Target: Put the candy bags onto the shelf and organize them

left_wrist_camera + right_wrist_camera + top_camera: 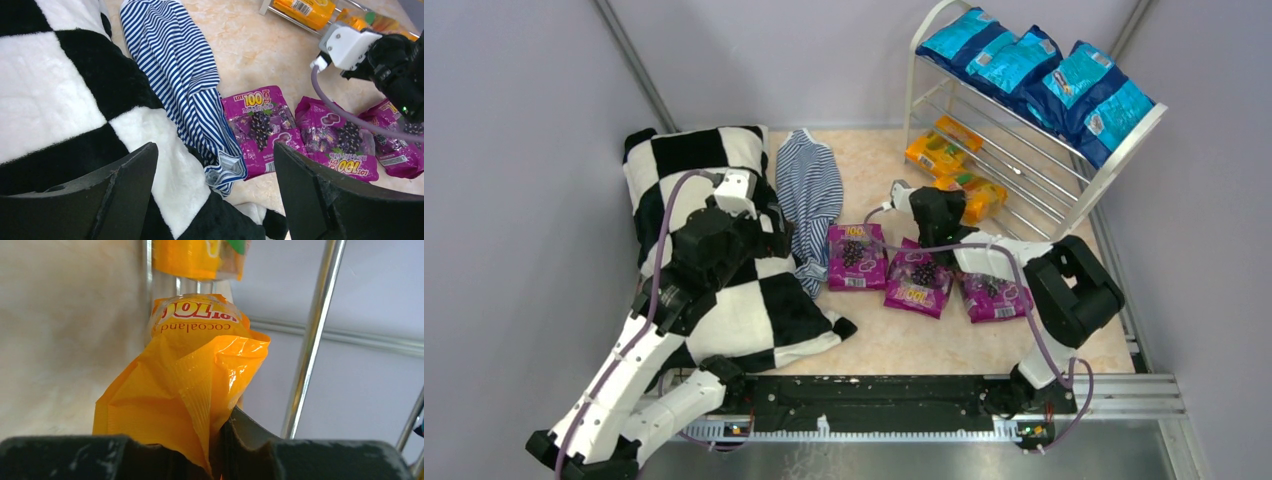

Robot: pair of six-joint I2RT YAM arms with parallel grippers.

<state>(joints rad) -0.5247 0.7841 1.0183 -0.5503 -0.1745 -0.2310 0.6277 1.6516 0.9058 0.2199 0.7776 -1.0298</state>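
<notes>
I will move my right gripper outward first, to get the held orange bag, still sticking out from the shelf's low level, over the shelf rods (pixel 312 340) beside the other orange bag.
The white shelf (pixel 1125 165) stands at the back right. Several blue candy bags (pixel 1034 75) lie on its top tier, and an orange bag (pixel 939 150) lies lower down. My right gripper (pixel 964 205) is at the shelf's low tier, shut on the edge of another orange bag (pixel 185 380), which also shows from above (pixel 984 195). A shelf rod (pixel 312 340) rises just right of it. Three purple bags (pixel 857 255) (pixel 921 277) (pixel 994 295) lie flat on the table. My left gripper (pixel 215 147) is open and empty over the pillow, left of the purple bags (pixel 260 125).
A black-and-white checkered pillow (pixel 714 260) fills the left side under my left arm. A blue-and-white striped cloth (pixel 809 195) lies between the pillow and the purple bags. Grey walls close in on both sides. My right arm's cable crosses over the purple bags.
</notes>
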